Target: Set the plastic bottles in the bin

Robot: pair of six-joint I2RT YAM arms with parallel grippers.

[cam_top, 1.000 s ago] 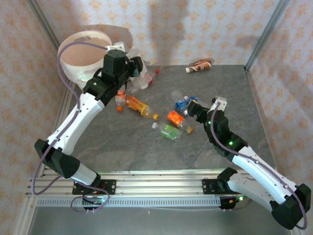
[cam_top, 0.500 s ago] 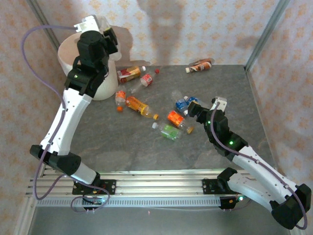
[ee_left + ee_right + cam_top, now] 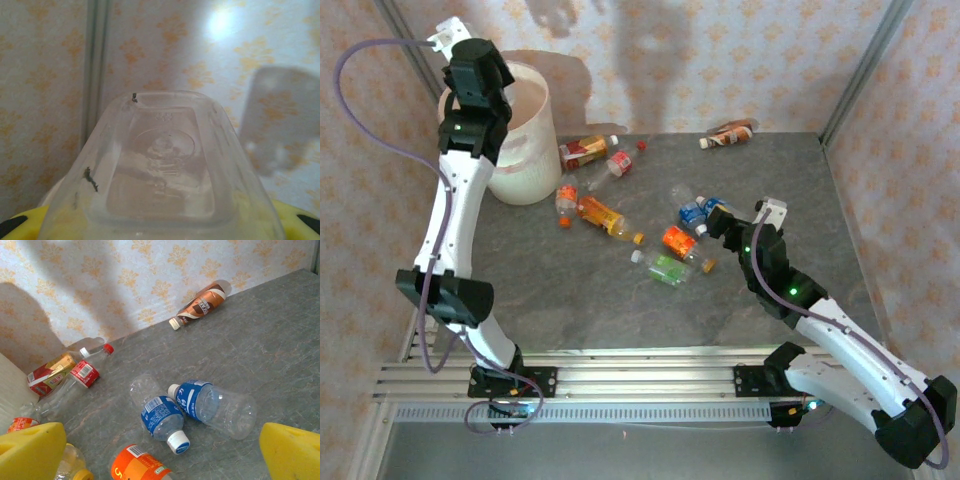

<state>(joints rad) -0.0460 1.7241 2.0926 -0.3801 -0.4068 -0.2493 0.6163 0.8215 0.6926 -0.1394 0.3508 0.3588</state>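
Note:
The clear bottle [image 3: 162,160] still points at the patterned wall. My left gripper will next go down and tilt downward over the bin's opening to release it.
My left gripper [image 3: 472,62] is raised high over the left rim of the off-white bin [image 3: 525,140]. In the left wrist view it [image 3: 160,222] is shut on a clear plastic bottle [image 3: 162,160], whose base faces the camera between the yellow fingers [image 3: 17,222]. My right gripper [image 3: 720,224] stands open low over the table. Ahead of its fingers [image 3: 30,450] lie two blue-labelled bottles [image 3: 161,415] [image 3: 215,405] and an orange-labelled bottle [image 3: 140,467]. More bottles lie scattered on the table: an orange one [image 3: 600,215], a green one [image 3: 667,268] and a red-labelled one [image 3: 620,163].
A brown bottle [image 3: 730,133] lies at the back wall. A crushed red-and-yellow bottle [image 3: 585,152] rests just right of the bin. Patterned walls and metal posts close the table in at the back and both sides.
My left arm has swung up from beside the bin's right side to high above its left rim, carrying the clear bottle. The right arm has barely moved.

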